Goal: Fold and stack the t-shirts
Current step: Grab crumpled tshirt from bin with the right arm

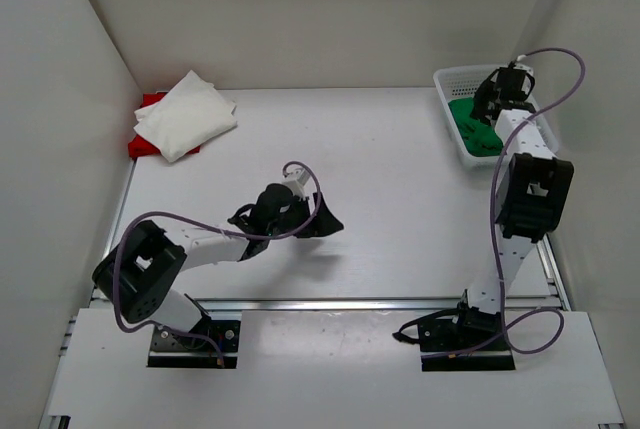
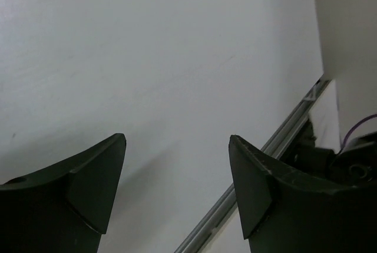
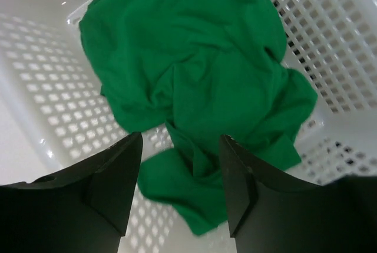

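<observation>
My open fingers are just above the green t-shirt, which lies crumpled. I should lower my right gripper into the basket and close it on the bunched green cloth.
A crumpled green t-shirt lies in the white mesh basket at the table's far right. Just above it hovers my right gripper, open, with nothing between its fingers. The white t-shirt lies folded on top of the red t-shirt at the far left corner. My left gripper is open and empty, low over bare table near the middle.
White walls close in the table on the left, back and right. A metal rail runs along the near edge of the table, by the arm bases. The basket sits against the right wall.
</observation>
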Controlling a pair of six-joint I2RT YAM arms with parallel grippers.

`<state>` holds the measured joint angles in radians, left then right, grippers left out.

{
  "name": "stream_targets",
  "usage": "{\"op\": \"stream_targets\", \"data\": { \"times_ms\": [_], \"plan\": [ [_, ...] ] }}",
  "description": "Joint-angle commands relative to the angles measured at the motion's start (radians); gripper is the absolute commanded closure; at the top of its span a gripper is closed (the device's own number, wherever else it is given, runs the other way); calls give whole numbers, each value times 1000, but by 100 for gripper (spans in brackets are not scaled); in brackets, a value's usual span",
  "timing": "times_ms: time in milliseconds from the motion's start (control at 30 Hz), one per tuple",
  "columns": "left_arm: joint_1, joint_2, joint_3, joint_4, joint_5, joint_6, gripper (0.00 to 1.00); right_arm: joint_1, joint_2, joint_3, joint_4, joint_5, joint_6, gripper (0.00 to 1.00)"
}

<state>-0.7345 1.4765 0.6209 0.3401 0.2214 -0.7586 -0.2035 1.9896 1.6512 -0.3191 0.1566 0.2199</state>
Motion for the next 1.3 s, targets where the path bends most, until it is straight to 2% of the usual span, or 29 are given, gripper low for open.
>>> {"op": "stream_targets", "data": {
  "times_ms": [0,100,167,200,267,333,400,433,533,733,933,1033,1100,1133,1200,1267],
  "plan": [
    [0,-89,-93,62,68,28,20,15,108,137,-97,87,-90,47],
    [-8,-155,-165,53,35,44,22,19,227,282,-159,43,-97,45],
    [-3,-179,-214,62,27,42,22,24,363,478,-265,9,-90,42],
    [3,-180,-216,63,33,45,21,23,403,531,-297,1,-86,43],
    [18,-176,-225,66,41,42,21,18,533,750,-417,-20,-61,44],
    [29,-176,-218,56,52,59,21,24,581,805,-442,-35,-48,61],
    [35,-165,-205,46,45,59,21,19,558,774,-408,-37,-27,93],
    [30,-156,-204,53,50,58,21,21,545,783,-417,-23,-14,99],
    [24,-139,-185,50,47,51,21,29,502,855,-440,7,-23,100],
    [53,-133,-130,39,81,28,22,55,226,920,-459,-2,-46,100],
    [144,-188,-82,-6,125,1,20,186,-109,880,-436,-192,-79,100],
    [204,-219,-79,-12,165,-21,20,320,-344,705,-309,-297,-99,100],
    [259,-263,-85,-18,174,-36,20,445,-499,473,-133,-296,-122,100],
    [279,-278,-96,-19,179,-47,20,484,-587,419,-44,-292,-135,100],
    [341,-343,-119,-16,188,-64,20,626,-658,316,6,-255,-168,100],
    [410,-396,-144,-19,193,-100,19,656,-676,309,-1,-291,-151,100]
  ]
}}
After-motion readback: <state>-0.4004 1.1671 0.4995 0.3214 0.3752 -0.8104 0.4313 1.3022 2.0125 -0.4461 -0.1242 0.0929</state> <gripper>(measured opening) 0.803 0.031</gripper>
